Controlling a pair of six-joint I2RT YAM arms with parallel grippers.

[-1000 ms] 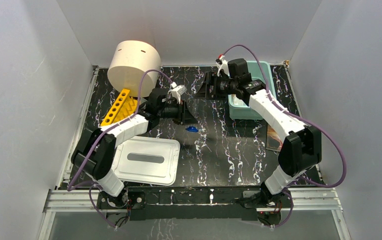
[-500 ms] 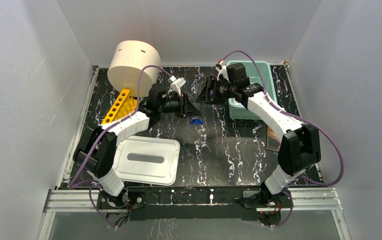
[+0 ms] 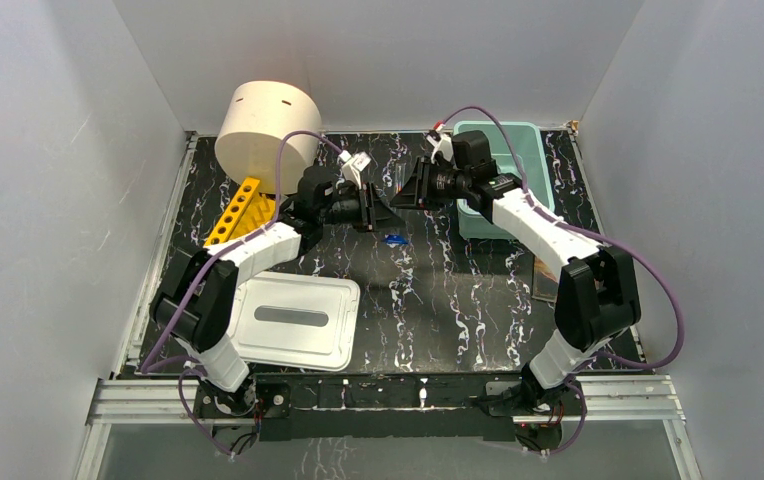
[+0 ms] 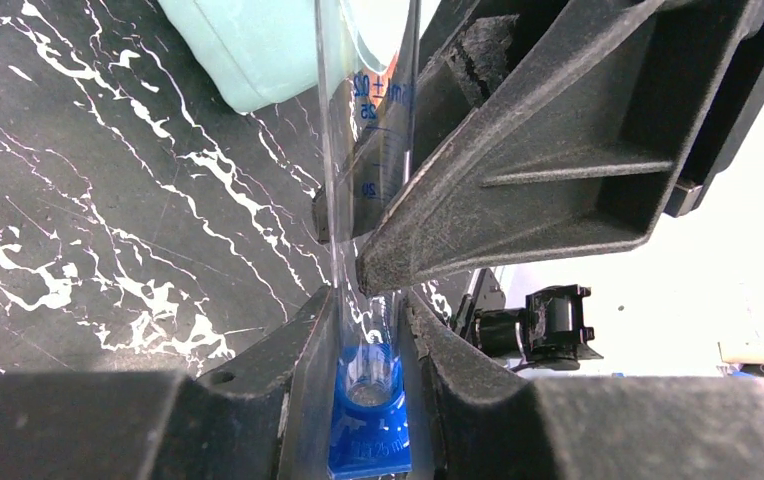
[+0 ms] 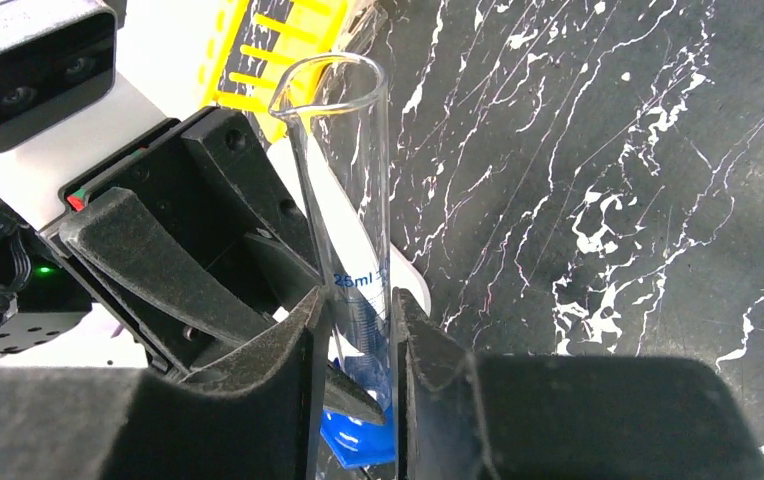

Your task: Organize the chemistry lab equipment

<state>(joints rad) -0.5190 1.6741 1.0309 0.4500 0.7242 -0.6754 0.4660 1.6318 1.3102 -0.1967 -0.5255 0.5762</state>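
The teal bin stands open, so I should next move my right gripper to the right in the top view, then down into the bin and release the cylinder.
A clear graduated cylinder (image 4: 368,200) with a blue base (image 3: 394,240) hangs above the dark marbled table, held between both arms. My left gripper (image 4: 368,300) is shut on its lower tube just above the base (image 4: 370,430). My right gripper (image 5: 358,300) is shut on the same cylinder (image 5: 353,200), with a finger pressed to each side of the tube near the 25 ml mark. In the top view the left gripper (image 3: 373,212) and the right gripper (image 3: 405,190) meet nose to nose at mid-table. The yellow holed rack (image 3: 235,213) lies at the left.
A teal bin (image 3: 488,225) stands at the back right beneath the right arm. The big cream cylinder (image 3: 268,125) sits at the back left behind the rack. A white tray lid (image 3: 293,320) lies front left. A dark-covered book (image 3: 546,275) rests by the right edge.
The left gripper carried the cylinder up and back toward the right arm. The right gripper stayed almost in place and its wide jaws closed around the tube.
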